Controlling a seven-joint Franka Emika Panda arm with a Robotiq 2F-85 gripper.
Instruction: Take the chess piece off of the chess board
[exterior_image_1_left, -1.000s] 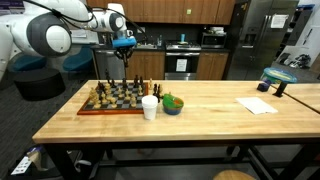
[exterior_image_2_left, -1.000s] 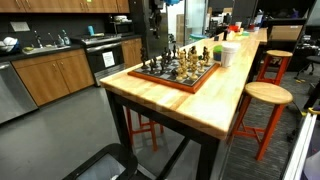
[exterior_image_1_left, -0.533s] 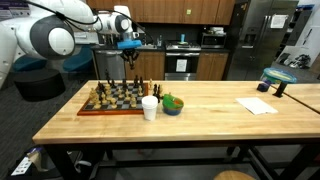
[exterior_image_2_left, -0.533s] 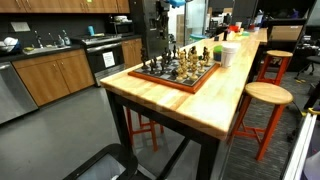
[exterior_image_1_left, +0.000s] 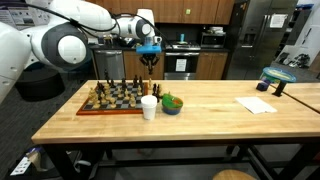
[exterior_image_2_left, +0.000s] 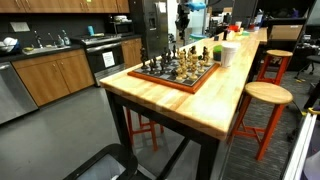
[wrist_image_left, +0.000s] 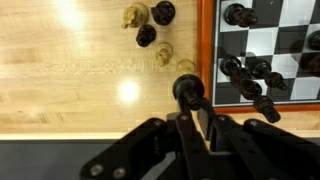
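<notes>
The dark chess piece (wrist_image_left: 186, 88) goes down next, drifting to the left in the wrist view, and my gripper releases it, as bare tabletop beside the light pieces lies below.
The chess board (exterior_image_1_left: 110, 109) lies on the wooden table with several light and dark pieces on it; it also shows in the other exterior view (exterior_image_2_left: 176, 85) and at the right of the wrist view (wrist_image_left: 208, 60). My gripper (exterior_image_1_left: 150, 62) hangs high above the board's edge nearest the white cup. In the wrist view the gripper (wrist_image_left: 190, 106) is shut on a dark chess piece (wrist_image_left: 186, 88), held over bare table just beside the board's rim. Several pieces (wrist_image_left: 148, 25) stand on the table off the board.
A white cup (exterior_image_1_left: 149, 107) and a small bowl with a green thing (exterior_image_1_left: 172, 104) stand next to the board. A white paper (exterior_image_1_left: 257, 105) lies further along the table. A round stool (exterior_image_2_left: 266, 94) stands beside the table. Kitchen counters are behind.
My gripper has moved sideways from above the board towards the cup side, carrying the dark piece past the board's rim.
</notes>
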